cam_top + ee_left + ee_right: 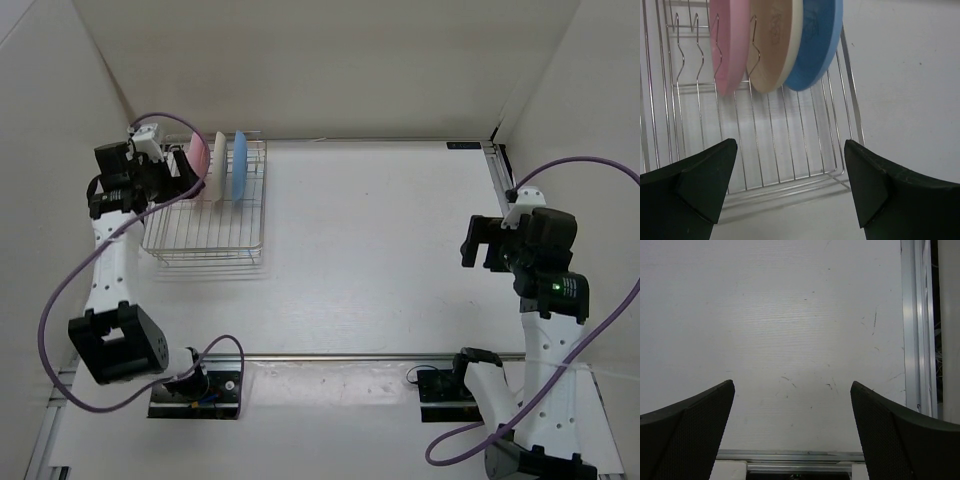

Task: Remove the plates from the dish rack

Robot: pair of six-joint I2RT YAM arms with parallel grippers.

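I will next reach outward with my left gripper and tilt it to close on the pink plate's upper rim [197,148] [741,17], because that plate stands on edge nearest my open fingers.
The silver wire dish rack [210,235] stands at the table's far left. Three plates stand upright on edge in its far end: pink [198,155], cream-white [217,168] and light blue [240,167]. My left gripper [188,173] is open and empty, hovering at the rack's left side right beside the pink plate. In the left wrist view the pink [730,45], cream-white [772,45] and blue [815,45] plates fill the top, above the rack's grid [790,150], with my left gripper [790,185] spread wide below them. My right gripper [480,243] is open and empty at the right.
White walls enclose the table on the left, back and right. A metal rail [380,357] runs along the near edge, and another [915,340] along the right edge. My right gripper [792,425] hangs over bare white tabletop. Purple cables loop from both arms.
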